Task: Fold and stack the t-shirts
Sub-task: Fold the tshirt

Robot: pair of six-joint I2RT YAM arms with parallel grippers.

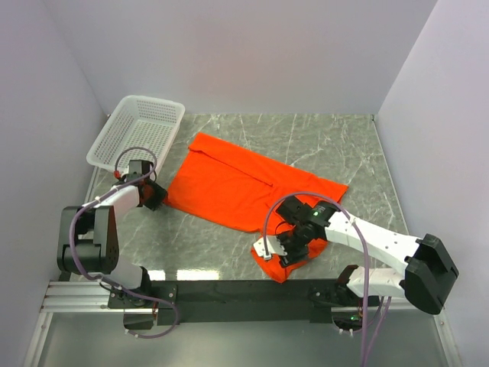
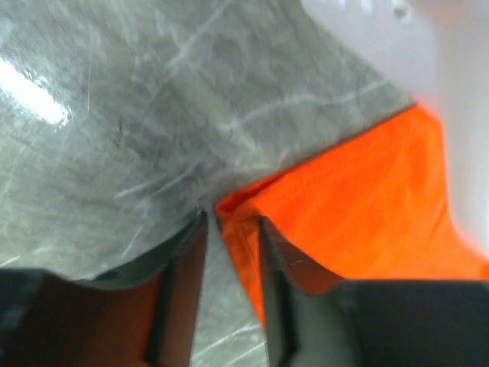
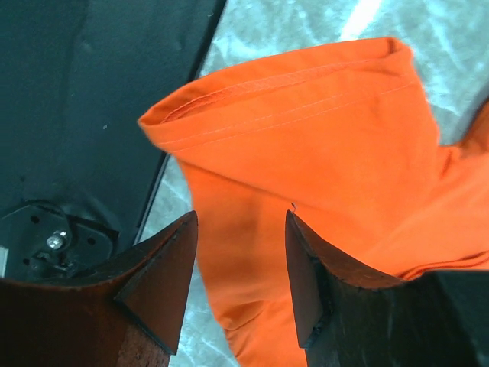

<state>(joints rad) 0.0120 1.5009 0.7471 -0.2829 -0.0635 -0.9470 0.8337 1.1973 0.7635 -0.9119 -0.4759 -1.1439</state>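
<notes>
The shirt's hemmed corner point(image 1: 280, 279) point(image 3: 156, 130) lies below my right gripper's open fingers and back from them, so next my right gripper will lower back toward the mounting bar and onto that corner.
The orange-red t-shirt point(image 1: 237, 187) lies spread on the marble table, with one part bunched toward the front edge point(image 1: 276, 266). My left gripper point(image 1: 158, 195) is at the shirt's left corner. In the left wrist view its jaws point(image 2: 232, 222) stand narrowly apart, and the hemmed corner of the shirt point(image 2: 367, 206) lies between them against the right finger. My right gripper point(image 1: 284, 248) hangs over the bunched front part. In the right wrist view it point(image 3: 241, 218) is open, its fingers astride a fold of the shirt point(image 3: 306, 130) near the hemmed edge.
A white mesh basket point(image 1: 137, 130) stands tilted at the back left, just beyond the left arm. The black mounting rail point(image 1: 229, 290) runs along the table's front edge, close beside the right gripper and dark in the right wrist view point(image 3: 92, 99). Walls close in the three other sides.
</notes>
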